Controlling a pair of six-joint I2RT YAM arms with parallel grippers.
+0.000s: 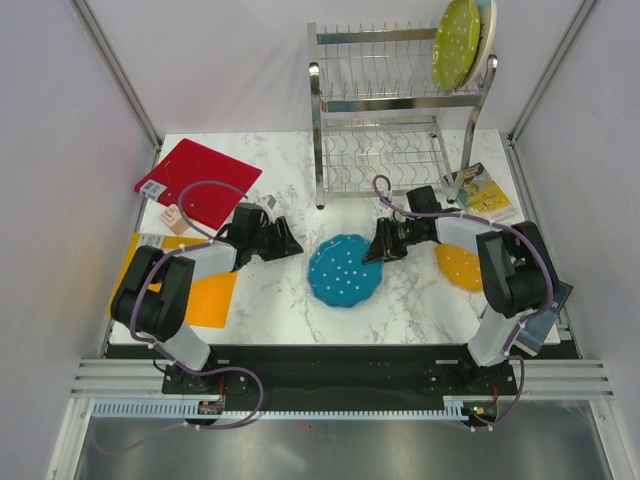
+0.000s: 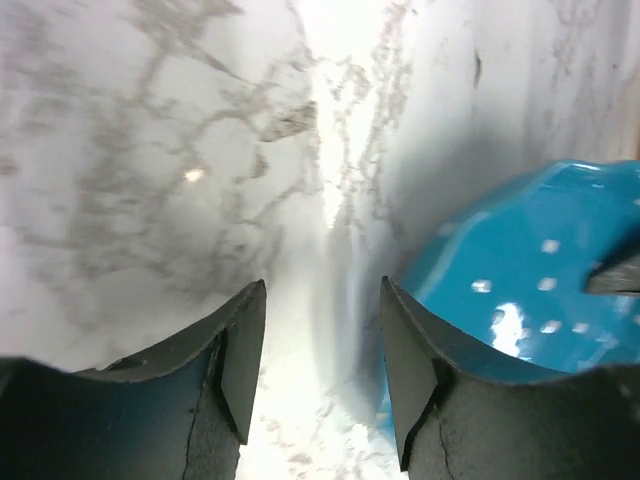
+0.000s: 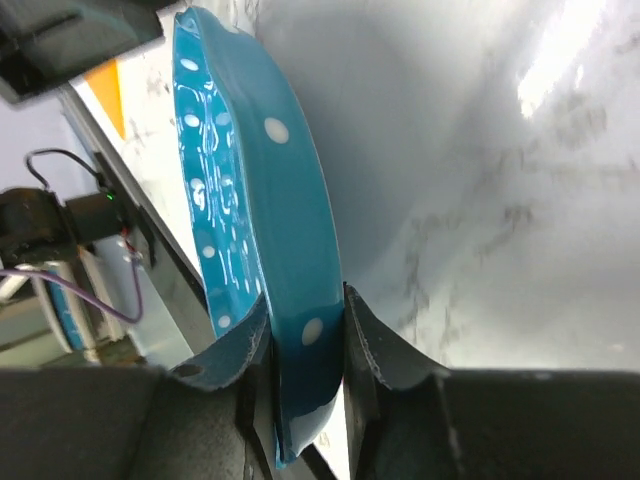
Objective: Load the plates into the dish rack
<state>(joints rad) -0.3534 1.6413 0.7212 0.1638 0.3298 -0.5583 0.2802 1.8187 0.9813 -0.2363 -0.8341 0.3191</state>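
I should next lift my right gripper up and outward, turn the blue plate [image 1: 345,272] upright and release it in the empty slots beside the lime-green plate.
The blue plate [image 1: 345,272] with white dots lies at the table's middle. My right gripper [image 1: 374,252] is shut on its right rim; the right wrist view shows the plate's edge [image 3: 290,240] clamped between both fingers. My left gripper [image 1: 293,245] is open and empty just left of the plate, whose rim shows in the left wrist view [image 2: 530,280]. The lime-green plate [image 1: 456,42] stands upright in the top tier of the steel dish rack [image 1: 345,100], with the cream-and-light-blue plate [image 1: 486,32] behind it. The orange plate [image 1: 460,267] lies under the right arm.
A red square board [image 1: 197,180] lies at the back left. An orange mat [image 1: 210,298] lies under the left arm. A small tan item [image 1: 176,220] sits by the board. A printed booklet [image 1: 481,190] lies right of the rack's legs.
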